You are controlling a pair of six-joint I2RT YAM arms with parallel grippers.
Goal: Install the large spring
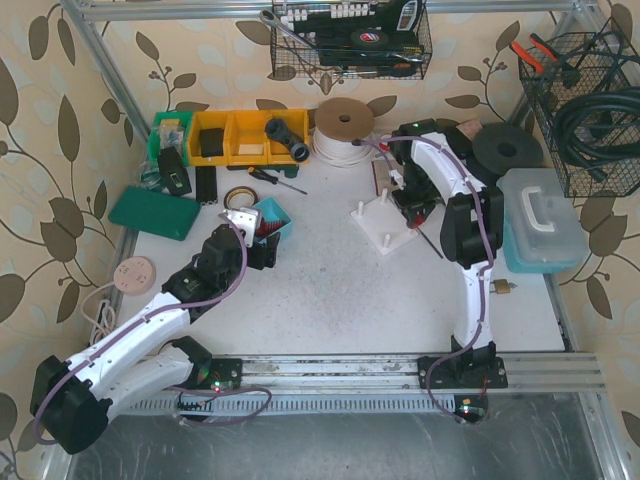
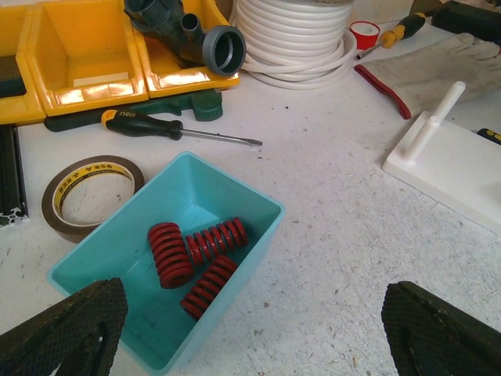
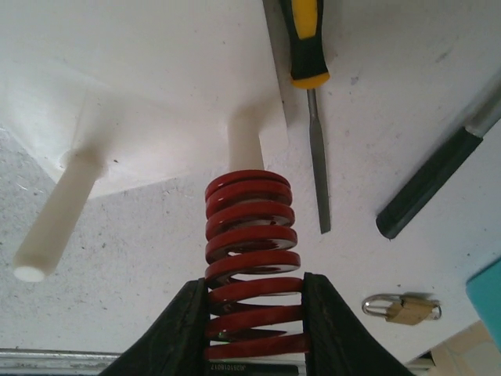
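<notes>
I will move my empty left gripper outward and down into the teal bin, onto the spring nearest the tape roll, because red springs lie uncovered in there.
My right gripper point(image 3: 254, 286) is shut on a large red spring point(image 3: 250, 219), gripping its near coils. The spring's far end sits at a white peg point(image 3: 245, 145) of the white base plate point(image 3: 156, 78); how far the peg goes inside is hidden. A second peg point(image 3: 59, 227) stands free to the left. In the top view the right gripper point(image 1: 410, 210) is over the plate point(image 1: 385, 238). My left gripper point(image 2: 254, 337) is open and empty, just above a teal bin point(image 2: 188, 211) holding three red springs point(image 2: 196, 258). In the top view it point(image 1: 258, 245) is over the bin's near edge point(image 1: 274, 215).
A yellow-handled screwdriver point(image 3: 309, 78), a black tool point(image 3: 438, 184) and a brass padlock point(image 3: 403, 308) lie by the plate. A tape roll point(image 2: 92, 192), another screwdriver point(image 2: 172, 129), yellow bins point(image 2: 78, 63) and a white cable coil point(image 2: 293, 35) sit beyond the teal bin.
</notes>
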